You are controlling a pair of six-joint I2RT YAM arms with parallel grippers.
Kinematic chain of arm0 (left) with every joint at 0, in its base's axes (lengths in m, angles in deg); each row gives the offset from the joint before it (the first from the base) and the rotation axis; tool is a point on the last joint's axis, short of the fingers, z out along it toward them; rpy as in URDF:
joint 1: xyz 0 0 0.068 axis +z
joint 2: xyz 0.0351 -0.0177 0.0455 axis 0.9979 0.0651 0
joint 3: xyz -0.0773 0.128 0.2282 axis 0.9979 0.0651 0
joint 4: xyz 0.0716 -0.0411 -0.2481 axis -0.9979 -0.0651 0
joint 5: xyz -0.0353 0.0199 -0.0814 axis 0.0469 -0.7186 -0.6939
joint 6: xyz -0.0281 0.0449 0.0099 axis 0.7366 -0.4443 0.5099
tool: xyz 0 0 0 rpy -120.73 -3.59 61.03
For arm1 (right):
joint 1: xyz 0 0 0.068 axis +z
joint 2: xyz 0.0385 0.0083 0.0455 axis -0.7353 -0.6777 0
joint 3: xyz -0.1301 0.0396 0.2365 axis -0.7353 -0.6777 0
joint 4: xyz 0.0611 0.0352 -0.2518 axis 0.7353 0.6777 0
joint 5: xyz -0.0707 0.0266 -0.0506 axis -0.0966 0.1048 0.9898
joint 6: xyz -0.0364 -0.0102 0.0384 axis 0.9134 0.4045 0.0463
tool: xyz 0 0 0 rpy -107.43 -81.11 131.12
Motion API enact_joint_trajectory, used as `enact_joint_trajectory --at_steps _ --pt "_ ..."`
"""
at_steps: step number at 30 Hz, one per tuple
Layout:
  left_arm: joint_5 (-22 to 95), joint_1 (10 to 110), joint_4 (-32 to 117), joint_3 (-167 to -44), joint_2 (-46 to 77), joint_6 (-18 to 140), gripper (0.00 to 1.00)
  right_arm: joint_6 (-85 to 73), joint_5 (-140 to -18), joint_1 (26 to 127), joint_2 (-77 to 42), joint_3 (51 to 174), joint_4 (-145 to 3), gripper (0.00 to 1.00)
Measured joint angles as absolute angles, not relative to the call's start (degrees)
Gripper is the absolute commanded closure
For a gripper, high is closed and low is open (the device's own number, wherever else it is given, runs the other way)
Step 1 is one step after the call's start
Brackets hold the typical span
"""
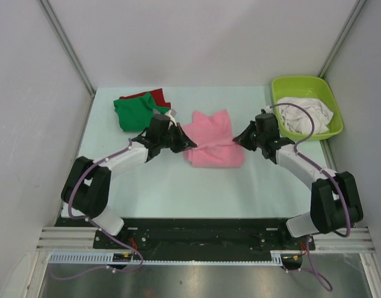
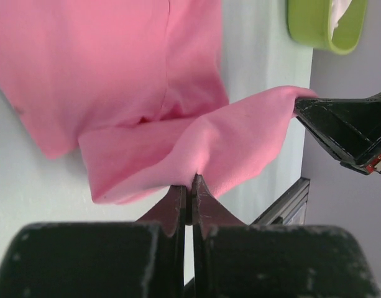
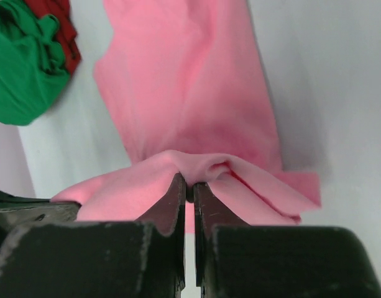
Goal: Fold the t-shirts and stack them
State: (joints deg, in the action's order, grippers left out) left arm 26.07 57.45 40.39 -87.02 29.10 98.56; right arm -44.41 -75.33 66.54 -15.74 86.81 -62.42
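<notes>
I should next carry the pink t-shirt's raised edge outward with my right gripper, then down onto its far end and release it, as that end is still uncovered.
The pink t-shirt lies partly folded in the middle of the table. My left gripper is shut on its left edge, and the pinched pink cloth is lifted. My right gripper is shut on its right edge, with the pink cloth bunched over the fingertips. The raised edge stretches between both grippers. A green t-shirt lies on a red t-shirt at the back left; both also show in the right wrist view. White t-shirts lie in the tub.
The lime-green plastic tub stands at the back right, also seen in the left wrist view. White walls close in the table on the left, back and right. The right gripper's black fingers show in the left wrist view.
</notes>
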Motion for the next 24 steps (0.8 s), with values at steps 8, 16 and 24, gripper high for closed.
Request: enact_joint_trajectory --at_steps 8,16,24 --pt "22.7 61.9 38.3 -99.3 39.0 98.5 1.0 -44.6 -80.4 63.6 -27.3 98.3 -67.0 1.0" --pt "20.6 65.2 36.1 -108.3 46.0 98.5 1.0 -45.3 -82.6 61.7 -36.9 106.7 -68.8 1.0" --pt "20.0 68.0 33.8 -115.7 54.5 98.5 0.92 -46.2 -84.5 60.5 -46.8 113.9 -70.7 1.0"
